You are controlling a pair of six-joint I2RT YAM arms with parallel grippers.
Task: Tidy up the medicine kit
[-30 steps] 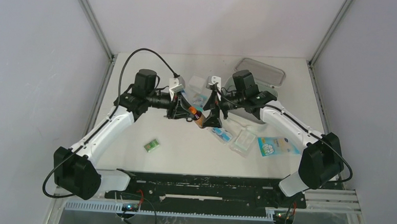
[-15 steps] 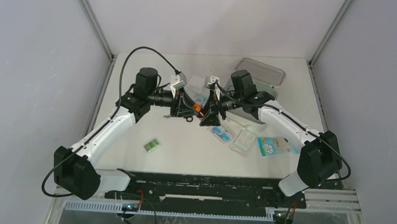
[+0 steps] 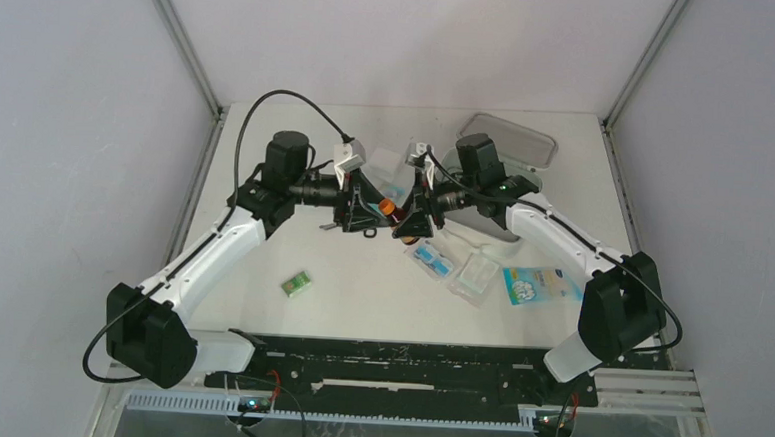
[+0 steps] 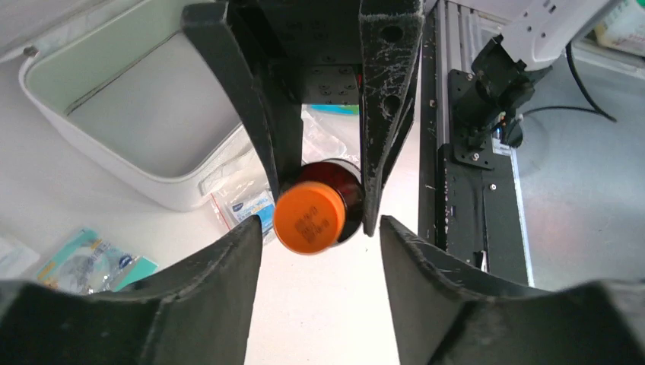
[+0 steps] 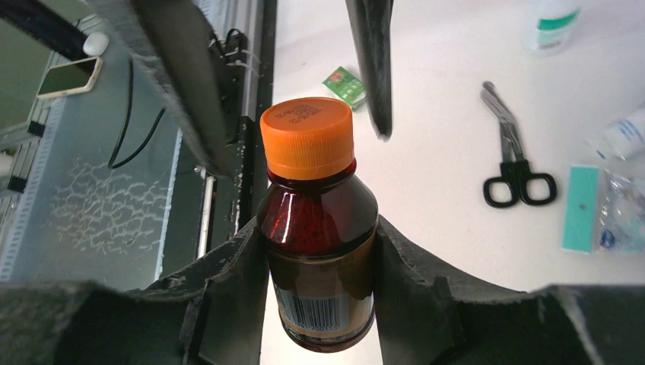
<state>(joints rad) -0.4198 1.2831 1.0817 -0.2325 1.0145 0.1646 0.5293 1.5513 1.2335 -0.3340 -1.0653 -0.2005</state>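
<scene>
The right gripper moves over the open, empty grey bottom of the kit next, turning the orange cap outward, then down beside the kit's side facing the scissors.
My right gripper [image 5: 319, 232] is shut on an amber medicine bottle [image 5: 319, 251] with an orange cap, holding it off the table, cap pointing at my left gripper. In the top view the bottle [image 3: 391, 211] hangs between both grippers at mid-table. My left gripper [image 4: 319, 228] is open and empty, its jaws on either side of the orange cap [image 4: 308, 218] without touching it. The medicine kit [image 4: 114, 163] is a white case lying open with a pale grey inside, behind the right gripper; its lid [image 3: 513, 140] lies at the far right.
Black scissors [image 5: 517, 163], a teal strip [image 5: 582, 207] and a white bottle [image 5: 551, 23] lie on the left side. A small green packet [image 3: 297, 284] lies near front left. Clear packets [image 3: 476, 276] and a blue packet [image 3: 537, 284] lie front right of the kit.
My right gripper has stayed almost in place and closed on the bottle, and my left gripper has opened and let go of it. The left arm has shifted only slightly.
</scene>
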